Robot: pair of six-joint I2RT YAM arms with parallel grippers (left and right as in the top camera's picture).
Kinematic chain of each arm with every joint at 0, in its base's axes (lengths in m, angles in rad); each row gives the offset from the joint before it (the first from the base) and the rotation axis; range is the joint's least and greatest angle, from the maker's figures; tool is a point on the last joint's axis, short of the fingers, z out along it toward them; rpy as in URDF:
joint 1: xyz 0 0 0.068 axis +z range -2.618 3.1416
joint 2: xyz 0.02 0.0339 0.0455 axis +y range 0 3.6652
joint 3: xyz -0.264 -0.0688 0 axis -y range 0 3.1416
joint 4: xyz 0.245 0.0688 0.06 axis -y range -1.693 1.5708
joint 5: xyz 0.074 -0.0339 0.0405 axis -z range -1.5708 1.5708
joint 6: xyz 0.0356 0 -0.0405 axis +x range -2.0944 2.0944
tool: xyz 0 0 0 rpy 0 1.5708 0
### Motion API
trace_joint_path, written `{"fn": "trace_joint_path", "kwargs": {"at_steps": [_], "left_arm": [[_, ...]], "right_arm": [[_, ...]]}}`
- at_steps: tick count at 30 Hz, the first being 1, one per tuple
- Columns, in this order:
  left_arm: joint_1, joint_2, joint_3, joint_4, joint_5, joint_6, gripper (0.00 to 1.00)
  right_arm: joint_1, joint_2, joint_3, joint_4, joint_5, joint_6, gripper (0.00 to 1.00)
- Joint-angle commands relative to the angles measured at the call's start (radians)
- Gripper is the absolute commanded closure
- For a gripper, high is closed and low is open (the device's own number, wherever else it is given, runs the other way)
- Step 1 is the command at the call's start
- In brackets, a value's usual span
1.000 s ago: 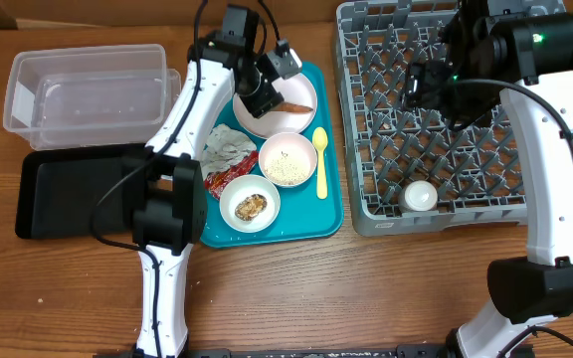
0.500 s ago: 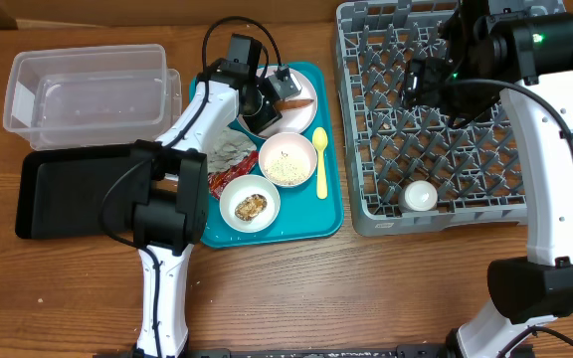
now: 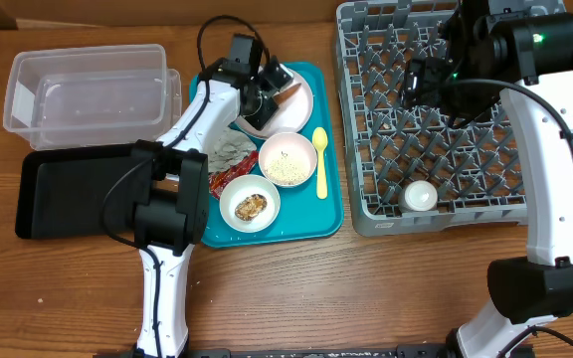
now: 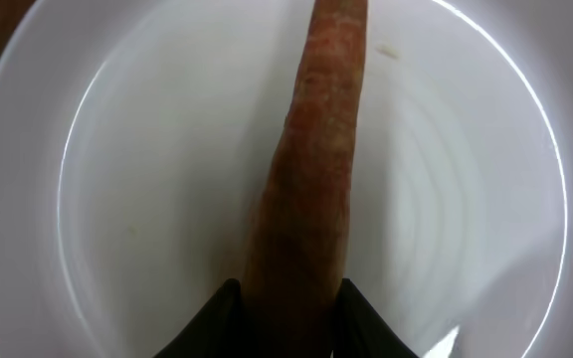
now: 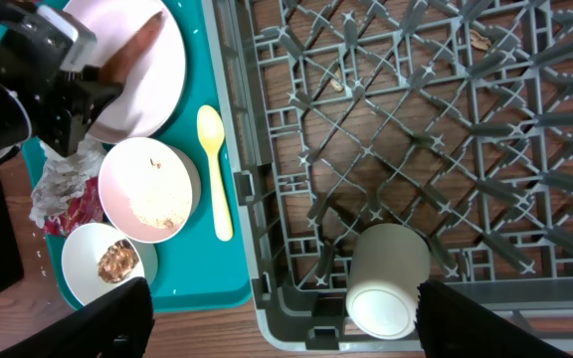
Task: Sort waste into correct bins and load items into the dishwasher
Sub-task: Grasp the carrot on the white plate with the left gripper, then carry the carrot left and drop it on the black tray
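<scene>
My left gripper needs to rise, cross back and to its left in the overhead view to the empty black tray (image 3: pixel 83 195), then go down and let go of the carrot (image 3: pixel 290 92) there.
My left gripper (image 3: pixel 270 84) (image 4: pixel 288 320) is shut on the brown carrot-like stick (image 4: pixel 311 169) (image 3: pixel 290 92), which lies on the pale pink plate (image 3: pixel 301 111) (image 4: pixel 147 199) at the back of the teal tray. The crumpled white napkin (image 3: pixel 229 149) and the red-and-white wrapper (image 3: pixel 229 180) lie left of the bowl of rice grains (image 3: pixel 286 159). A white bowl (image 3: pixel 250 206) holds the brown lumpy piece. The yellow spoon (image 3: pixel 321 159) lies at the right. The white cup (image 3: pixel 421 196) (image 5: pixel 391 280) lies in the grey dish rack (image 3: pixel 446 129). My right gripper (image 3: pixel 428 85) (image 5: pixel 301 323) is open and empty above the rack.
The clear plastic tub (image 3: pixel 88 85) stands at the far left with the shallow black tray (image 3: pixel 68 191) in front of it. The teal tray (image 3: pixel 306 221) sits between them and the dish rack. Bare wooden table lies in front.
My left gripper has dropped onto the plate and closed round the end of the carrot stick. The stick's end has shifted a little towards the back. The right arm has not moved.
</scene>
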Motion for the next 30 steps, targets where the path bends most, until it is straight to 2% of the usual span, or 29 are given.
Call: {"fn": "trace_joint_path", "kwargs": {"at_steps": [1, 4, 12, 16, 19, 24, 26, 30], "left_arm": [[-0.008, -0.028, 0.097, -0.071, -0.074, -0.182, 0.73], [-0.008, -0.050, 0.223, -0.183, -0.074, -0.244, 0.85], [-0.008, -0.151, 0.588, -0.512, -0.071, -0.392, 0.87], [-0.005, -0.238, 0.714, -0.736, -0.079, -0.465, 0.94], [-0.005, -0.341, 0.741, -0.866, -0.131, -0.513, 0.95], [-0.005, -0.488, 0.741, -0.990, -0.204, -0.578, 0.92], [-0.005, -0.552, 0.734, -0.992, -0.190, -0.592, 0.89], [-0.004, -0.649, 0.722, -0.992, -0.198, -0.610, 0.90]], "right_arm": [[0.005, -0.003, 0.013, 0.005, 0.002, -0.004, 0.13], [0.005, -0.003, 0.013, 0.008, 0.002, -0.004, 0.13], [0.005, -0.003, 0.013, 0.021, 0.002, -0.004, 0.13], [0.005, -0.003, 0.013, 0.021, 0.002, -0.004, 0.12], [0.005, -0.003, 0.013, 0.023, 0.002, -0.004, 0.12], [0.005, -0.003, 0.013, 0.032, 0.002, -0.004, 0.10], [0.005, -0.003, 0.013, 0.033, 0.001, -0.004, 0.09], [0.005, -0.003, 0.013, 0.031, 0.001, -0.004, 0.09]]}}
